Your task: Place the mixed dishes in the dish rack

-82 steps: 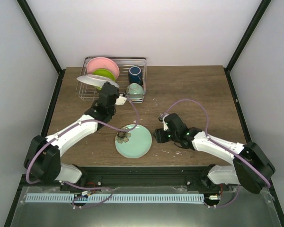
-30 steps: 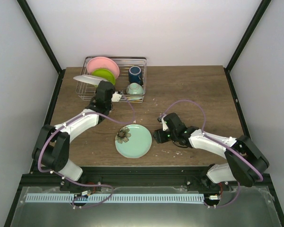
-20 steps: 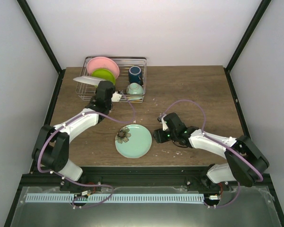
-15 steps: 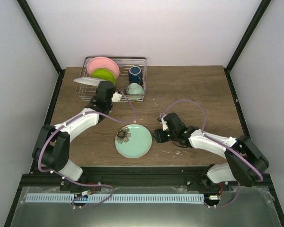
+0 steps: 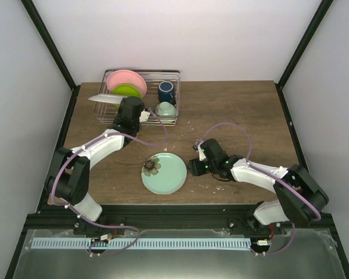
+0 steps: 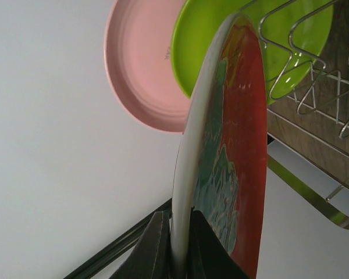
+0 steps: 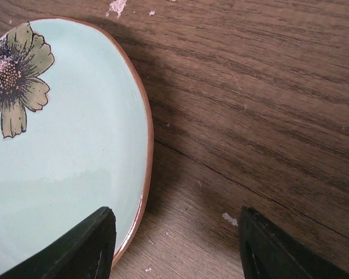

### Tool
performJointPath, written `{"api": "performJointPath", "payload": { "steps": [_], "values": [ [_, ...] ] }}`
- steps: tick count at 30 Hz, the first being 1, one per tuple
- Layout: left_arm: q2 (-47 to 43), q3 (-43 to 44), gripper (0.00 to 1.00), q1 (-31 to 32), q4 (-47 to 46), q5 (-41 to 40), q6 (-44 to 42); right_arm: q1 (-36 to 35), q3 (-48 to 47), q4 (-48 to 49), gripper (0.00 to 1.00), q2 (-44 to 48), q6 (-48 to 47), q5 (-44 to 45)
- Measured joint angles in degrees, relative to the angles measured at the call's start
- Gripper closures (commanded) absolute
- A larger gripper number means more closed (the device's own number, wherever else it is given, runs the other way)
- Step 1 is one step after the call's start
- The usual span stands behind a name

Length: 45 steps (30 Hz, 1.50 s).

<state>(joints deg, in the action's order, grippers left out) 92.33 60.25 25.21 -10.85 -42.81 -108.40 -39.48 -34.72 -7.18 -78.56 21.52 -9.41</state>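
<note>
Next, the left gripper moves down and to the right in the top view onto the dish rack's wires by the lime-green plate, since the held plate overhangs the dish rack's end.
My left gripper (image 6: 180, 224) is shut on the rim of the red-and-teal floral plate (image 6: 238, 145). It holds the plate on edge beside the lime-green plate (image 6: 203, 40) and the pink plate (image 6: 142, 64), both standing in the dish rack (image 6: 291, 64). From above, the held plate (image 5: 106, 99) shows as a pale sliver over the left end of the dish rack (image 5: 177, 72). The dark blue cup (image 5: 166, 91) and the mint-green bowl (image 5: 166, 108) sit in the rack's right part. My right gripper (image 7: 180, 232) is open at the right rim of a pale green flower plate (image 7: 64, 151), which lies flat on the table.
The flower plate (image 5: 164, 172) lies near the table's front edge, between the two arms. The right gripper's left finger (image 7: 96, 244) overhangs its rim. Small white crumbs dot the wood. Black frame posts rise at the table's back corners.
The left arm has carried the floral plate a little further back over the rack's left end and turned it more edge-on. The right arm has hardly moved.
</note>
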Motion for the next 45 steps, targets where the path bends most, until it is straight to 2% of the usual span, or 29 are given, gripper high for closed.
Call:
{"api": "performJointPath", "payload": {
  "steps": [11, 21, 32, 45],
  "values": [
    [0.2, 1.2, 1.0, 0.0, -0.1, 0.0, 0.5, 0.0, 0.0, 0.1, 0.41, -0.4, 0.0, -0.4],
    [5.3, 1.4, 1.0, 0.1, -2.2, -0.7, 2.0, 0.0, 0.0, 0.1, 0.41, -0.5, -0.2, -0.4],
    [6.0, 1.6, 1.0, 0.4, -2.4, -1.6, 3.6, 0.0, 0.0, 0.2, 0.41, -1.6, -1.0, -0.5],
    [12.6, 6.8, 1.0, 0.7, -2.6, -2.1, 1.7, 0.0, -0.1, 0.2, 0.41, -1.6, -1.0, -0.9]
  ]
}}
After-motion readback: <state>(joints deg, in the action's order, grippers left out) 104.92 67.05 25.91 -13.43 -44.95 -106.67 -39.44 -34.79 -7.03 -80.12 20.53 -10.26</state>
